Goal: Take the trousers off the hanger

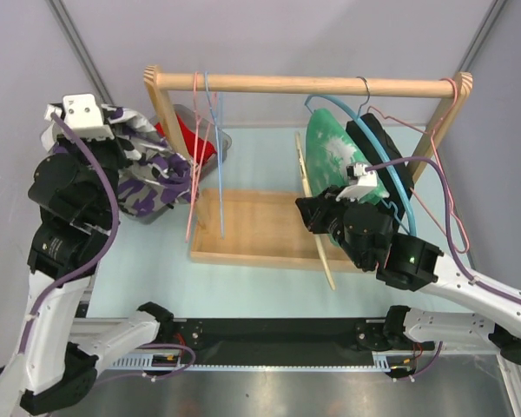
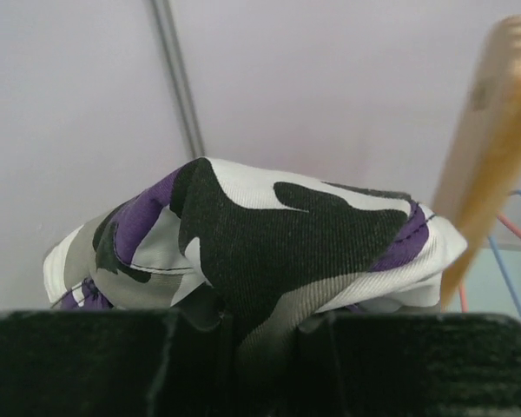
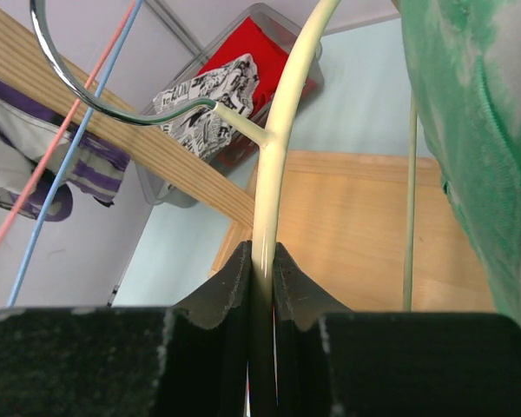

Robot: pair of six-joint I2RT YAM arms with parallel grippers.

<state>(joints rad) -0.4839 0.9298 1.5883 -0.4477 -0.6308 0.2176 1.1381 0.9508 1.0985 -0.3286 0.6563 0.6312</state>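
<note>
My left gripper moves down and outward next and releases the fold over the bin of clothes, since the cream hanger is bare.
The trousers are white, purple and black camouflage cloth, bunched at the far left, off the rack. My left gripper is shut on a fold of them; in the left wrist view the cloth bulges out above the closed jaws. The cream hanger is bare and tilted in front of the rack. My right gripper is shut on its arm. In the right wrist view the cream hanger runs up from between the fingers, and the trousers show at the far left.
A wooden rack with a top rod and a base tray stands mid-table. Empty pink and blue wire hangers hang on the left. A green garment and a black one hang on the right. A bin of clothes stands behind the trousers.
</note>
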